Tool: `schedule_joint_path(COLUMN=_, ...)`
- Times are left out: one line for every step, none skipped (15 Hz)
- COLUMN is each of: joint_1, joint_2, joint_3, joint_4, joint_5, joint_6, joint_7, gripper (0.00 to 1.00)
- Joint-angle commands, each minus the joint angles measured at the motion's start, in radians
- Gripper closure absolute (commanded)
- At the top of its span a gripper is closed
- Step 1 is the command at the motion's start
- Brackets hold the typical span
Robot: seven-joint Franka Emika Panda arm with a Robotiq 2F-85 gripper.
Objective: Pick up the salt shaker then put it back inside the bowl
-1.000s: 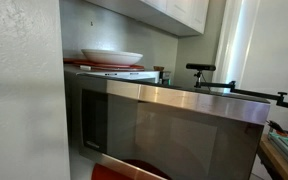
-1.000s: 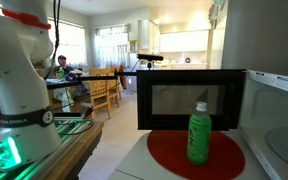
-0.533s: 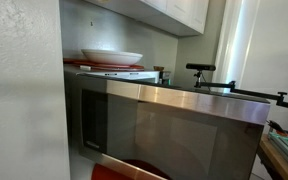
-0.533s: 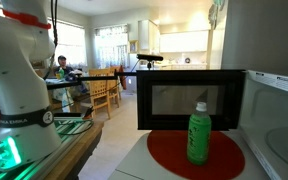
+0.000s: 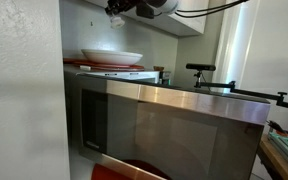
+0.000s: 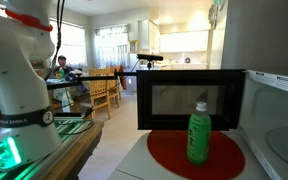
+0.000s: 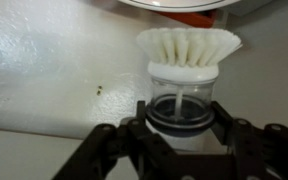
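I will next lower my gripper past the bowl's rim. Then I will release the dish brush inside the white bowl.
My gripper (image 5: 117, 14) hangs high above the microwave top, up near the cabinet. In the wrist view its two fingers (image 7: 181, 120) press on either side of the dish brush (image 7: 182, 100), a small clear-pale body with a dark ring top and a white bristled part beyond it. The dish brush is held off the white surface. The bowl (image 5: 112, 56), wide, shallow and white, sits on the red-edged tray (image 5: 77, 65) on top of the microwave, below and slightly behind the gripper. The inside of the bowl is hidden.
A small dark stubby object (image 5: 159, 74) stands on the microwave top (image 5: 184, 95) right of the tray. Cabinets hang close overhead. In an exterior view the microwave door (image 6: 189, 100) is open, with a green bottle (image 6: 198, 135) on the red mat, beside the robot base (image 6: 19, 95).
The gripper has come into the exterior view above the bowl; it was out of that view before. The bowl, tray and green bottle have not moved.
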Motion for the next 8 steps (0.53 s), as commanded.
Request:
schedule_joint_path(joint_1=0.107, joint_2=0.068, joint_3=-0.170, joint_4=0.027, joint_5=-0.001, joint_6=0.048, joint_7=0.129, gripper=0.62)
schedule_joint_path(joint_1=0.140, joint_2=0.091, joint_3=-0.226, joint_4=0.027, joint_5=0.007, joint_6=0.057, joint_7=0.161, gripper=0.62)
schedule_joint_path(joint_1=0.172, joint_2=0.117, joint_3=-0.279, joint_4=0.032, joint_5=0.012, joint_6=0.063, joint_7=0.191, gripper=0.62)
schedule_joint_path(joint_1=0.205, joint_2=0.145, joint_3=-0.333, joint_4=0.035, joint_5=0.022, joint_6=0.072, joint_7=0.224, gripper=0.62)
schedule_joint_path(joint_1=0.235, joint_2=0.169, joint_3=-0.379, joint_4=0.034, joint_5=0.030, joint_6=0.082, joint_7=0.253, gripper=0.62)
schedule_joint_path(joint_1=0.269, joint_2=0.200, joint_3=-0.432, joint_4=0.036, joint_5=0.042, joint_6=0.097, joint_7=0.287, gripper=0.62)
schedule_joint_path(joint_1=0.296, joint_2=0.231, joint_3=-0.475, joint_4=0.034, joint_5=0.061, joint_6=0.115, joint_7=0.317, gripper=0.62)
schedule_joint_path(joint_1=0.323, joint_2=0.264, joint_3=-0.520, joint_4=0.037, joint_5=0.081, joint_6=0.128, joint_7=0.350, gripper=0.62)
